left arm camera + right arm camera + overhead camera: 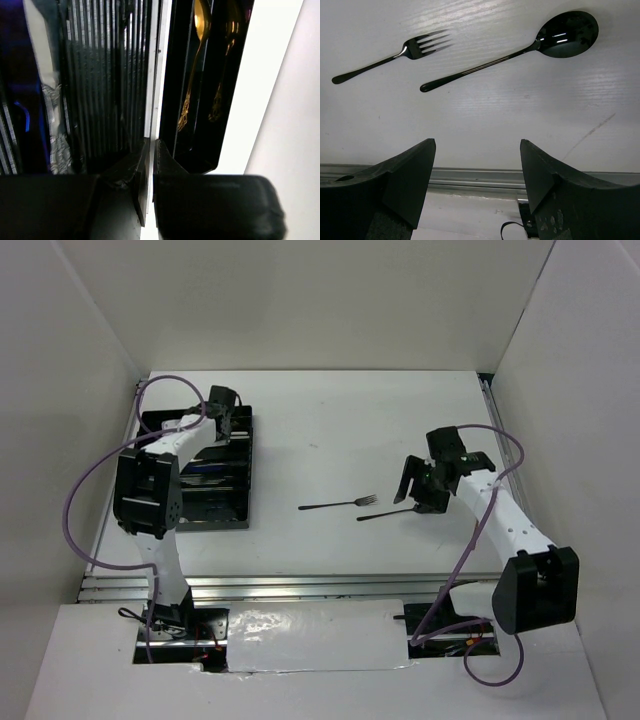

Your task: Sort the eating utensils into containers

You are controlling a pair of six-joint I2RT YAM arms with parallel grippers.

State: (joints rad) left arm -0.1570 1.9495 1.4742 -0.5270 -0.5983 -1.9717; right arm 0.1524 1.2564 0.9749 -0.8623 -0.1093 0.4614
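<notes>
I will next lower the slim pale utensil in my left gripper, already lined up lengthwise, into the tray's ribbed compartment (238, 447) (132, 90) below, beside the gold-bowled spoons, and release it.
The black tray (222, 505) lies at the left, and my left gripper (228, 426) hangs over its far end. In the left wrist view the gripper (151, 143) is shut on a slim silver knife (160, 65) that runs along a compartment. Two gold-bowled spoons (199, 35) lie in the compartment to its right. The black fork (340, 504) and black spoon (385, 513) lie on the table's middle. My right gripper (414, 490) is open and empty just right of the spoon. In the right wrist view it (477, 142) hovers short of the spoon (520, 47) and fork (395, 54).
White walls close in the table on the left, back and right. A metal rail (300, 585) runs along the near edge. Purple cables (75, 500) loop beside both arms. The tray's ribbed floor (95, 90) shows a dark blue glint at its left.
</notes>
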